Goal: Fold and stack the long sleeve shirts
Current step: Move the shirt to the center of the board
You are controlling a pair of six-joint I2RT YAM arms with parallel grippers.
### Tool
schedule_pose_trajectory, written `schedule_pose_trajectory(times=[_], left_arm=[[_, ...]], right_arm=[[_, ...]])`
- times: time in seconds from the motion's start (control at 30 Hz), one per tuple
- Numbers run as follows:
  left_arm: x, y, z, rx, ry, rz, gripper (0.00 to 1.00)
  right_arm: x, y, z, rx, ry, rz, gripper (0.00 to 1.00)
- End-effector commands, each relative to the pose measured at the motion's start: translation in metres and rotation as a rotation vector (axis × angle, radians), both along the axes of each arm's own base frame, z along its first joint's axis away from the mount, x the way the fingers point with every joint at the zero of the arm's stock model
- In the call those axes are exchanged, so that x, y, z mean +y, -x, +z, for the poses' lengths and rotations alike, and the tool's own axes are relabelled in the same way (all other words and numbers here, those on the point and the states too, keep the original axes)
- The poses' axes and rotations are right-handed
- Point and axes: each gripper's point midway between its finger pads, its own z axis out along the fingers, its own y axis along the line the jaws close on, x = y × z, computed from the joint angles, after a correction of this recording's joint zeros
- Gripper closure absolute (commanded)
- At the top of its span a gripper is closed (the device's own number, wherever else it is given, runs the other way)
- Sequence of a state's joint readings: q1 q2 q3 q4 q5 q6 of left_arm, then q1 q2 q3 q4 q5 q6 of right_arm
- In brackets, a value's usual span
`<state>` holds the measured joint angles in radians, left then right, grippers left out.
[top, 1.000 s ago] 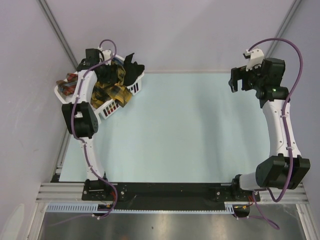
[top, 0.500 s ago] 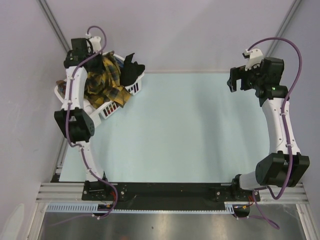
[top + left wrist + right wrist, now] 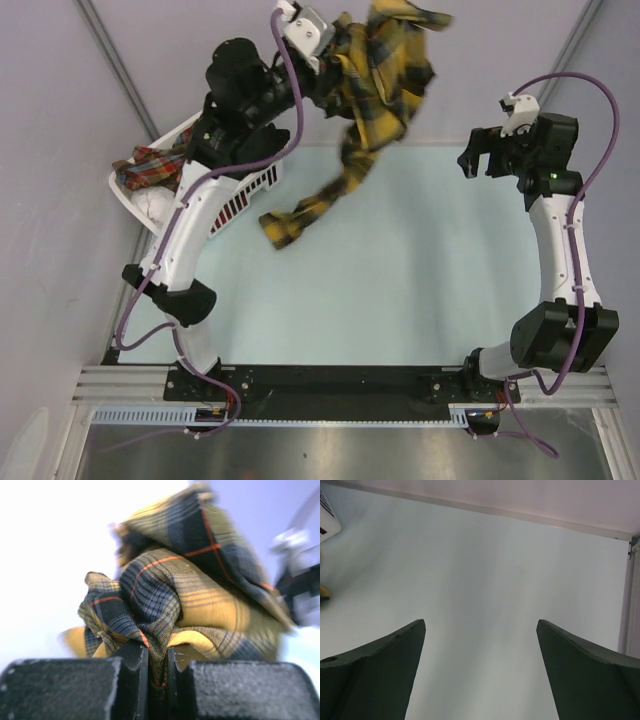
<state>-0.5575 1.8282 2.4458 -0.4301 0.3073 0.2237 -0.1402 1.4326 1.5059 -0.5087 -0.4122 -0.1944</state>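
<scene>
The plaid shirt's bunched fold goes down toward the bare middle of the table next for my left gripper to release, because that part lies clear of the basket.
A mustard-yellow and black plaid long sleeve shirt (image 3: 375,80) hangs in the air above the back of the table, one sleeve trailing down toward the pale surface. My left gripper (image 3: 330,62) is raised high and shut on a bunched fold of that shirt (image 3: 165,605), with cloth pinched between its black fingers (image 3: 132,670). My right gripper (image 3: 478,160) hovers at the right back of the table, open and with nothing in it; in the right wrist view its fingers (image 3: 385,655) stand wide apart over bare table.
A white slatted basket (image 3: 240,190) sits at the back left holding a red plaid cloth (image 3: 150,168) and something white. The walls close in behind and on both sides of the pale green table (image 3: 400,290).
My left gripper shut on the plaid shirt in the basket and swung it up and to the right, out of the basket. The right arm has barely moved.
</scene>
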Motion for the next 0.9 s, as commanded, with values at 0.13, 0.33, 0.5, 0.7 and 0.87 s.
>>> schedule_pose_trajectory(times=[0.13,0.33,0.5,0.7,0.87], left_arm=[[-0.04,0.06,0.054,-0.176,0.123,-0.157,1.0],[-0.065,0.05,-0.132,0.141,-0.251,-0.324,0.96],[-0.004,0.06,-0.284,0.464,-0.528,-0.292,0.0],[0.071,0.059,-0.351,0.717,-0.521,-0.142,0.0],[0.094,0.066,-0.379,0.865,-0.432,-0.079,0.01]], right_arm=[[-0.044,0.009,0.031,-0.056,-0.132,-0.124,0.0],[-0.063,0.033,0.003,0.029,-0.149,-0.115,0.0],[-0.044,0.052,-0.033,0.142,-0.087,0.057,0.0],[0.019,0.066,-0.085,0.3,-0.023,0.265,0.0],[0.098,0.046,-0.105,0.291,0.099,0.482,0.0]])
